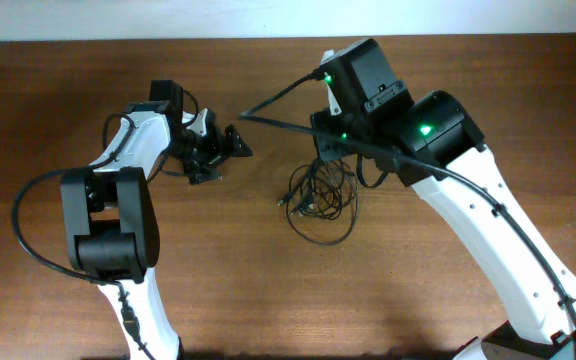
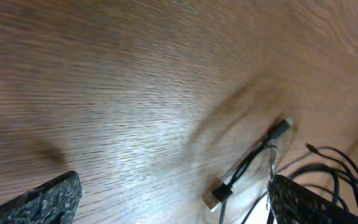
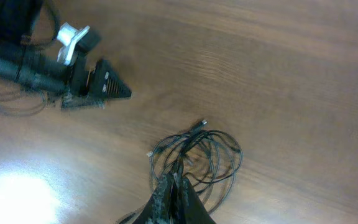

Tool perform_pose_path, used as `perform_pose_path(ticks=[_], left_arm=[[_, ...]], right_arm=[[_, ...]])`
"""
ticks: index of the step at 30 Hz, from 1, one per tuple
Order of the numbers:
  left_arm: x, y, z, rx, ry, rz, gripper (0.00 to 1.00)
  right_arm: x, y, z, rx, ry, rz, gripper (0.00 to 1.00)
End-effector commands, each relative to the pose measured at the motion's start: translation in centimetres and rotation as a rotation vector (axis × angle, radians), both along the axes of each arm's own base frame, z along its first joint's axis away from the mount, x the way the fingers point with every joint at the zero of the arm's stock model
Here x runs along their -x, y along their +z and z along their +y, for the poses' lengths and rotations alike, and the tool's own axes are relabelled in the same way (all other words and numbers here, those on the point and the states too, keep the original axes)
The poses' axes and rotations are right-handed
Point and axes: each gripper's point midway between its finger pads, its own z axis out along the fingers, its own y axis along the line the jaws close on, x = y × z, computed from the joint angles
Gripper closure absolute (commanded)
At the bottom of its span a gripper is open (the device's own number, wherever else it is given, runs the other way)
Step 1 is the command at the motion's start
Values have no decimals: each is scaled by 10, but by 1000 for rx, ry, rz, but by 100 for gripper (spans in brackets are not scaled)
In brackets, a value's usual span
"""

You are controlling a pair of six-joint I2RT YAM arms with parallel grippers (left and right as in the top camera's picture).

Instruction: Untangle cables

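Note:
The cable parts need to go higher above the table next, so my right gripper will lift them, and they will slip out of its shut fingers and drop.
The cables [image 1: 320,200] lie as a loose tangle of thin black loops on the wooden table, right of centre. My right gripper [image 3: 174,186] is shut on strands at the top of the tangle [image 3: 197,152], which hangs and spreads below it. In the overhead view this gripper [image 1: 334,150] is just above the bundle. My left gripper [image 1: 223,152] is open and empty, left of the tangle and apart from it. In the left wrist view its fingers [image 2: 176,193] are wide apart, with a USB plug end [image 2: 215,198] and black loops [image 2: 328,171] on the table beyond.
The wooden table [image 1: 228,270] fills the view. A thicker black arm cable [image 1: 23,225] loops beside the left arm's base. Another thick cable [image 1: 278,100] runs to the right wrist. The table's back edge runs along the top.

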Motion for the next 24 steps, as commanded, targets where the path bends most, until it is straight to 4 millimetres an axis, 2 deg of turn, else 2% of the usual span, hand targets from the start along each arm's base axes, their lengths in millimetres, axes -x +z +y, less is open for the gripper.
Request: perform_pose_path(ticks=[1, 2, 3, 5, 6, 7, 9, 10, 12, 14, 17, 21, 24], left_arm=[[-1, 18, -18, 112, -105, -94, 1], [-1, 24, -25, 157, -149, -137, 1], [-1, 40, -39, 273, -218, -212, 1], [5, 75, -60, 489, -357, -393, 1], [7, 80, -63, 521, -372, -417, 1], [10, 87, -65, 558, -392, -448, 1], [10, 87, -66, 561, -393, -450, 1], [10, 87, -66, 562, -393, -450, 1], [10, 90, -67, 580, -394, -456, 1], [14, 103, -71, 651, -424, -520, 1], [24, 120, -74, 739, -461, -616, 1], [27, 130, -74, 786, -461, -656, 0], [30, 134, -83, 820, -468, -652, 1]], right_arm=[[2, 27, 25, -187, 47, -8, 96], [5, 39, 38, -236, 135, -28, 96], [6, 55, 48, -292, 195, -61, 96], [3, 89, 55, -390, 246, -127, 96], [2, 98, 55, -413, 257, -145, 96], [-2, 118, 48, -447, 259, -186, 96], [-15, 141, 29, -476, 205, -248, 96], [-20, 142, 22, -502, 151, -234, 96], [-25, 132, 11, -563, 30, -139, 96], [-23, 120, 6, -519, 12, -110, 96], [-24, 102, -13, -411, -59, -94, 96], [-23, 96, -14, -398, -66, -73, 96], [-20, 95, -11, -405, -53, -61, 96]])
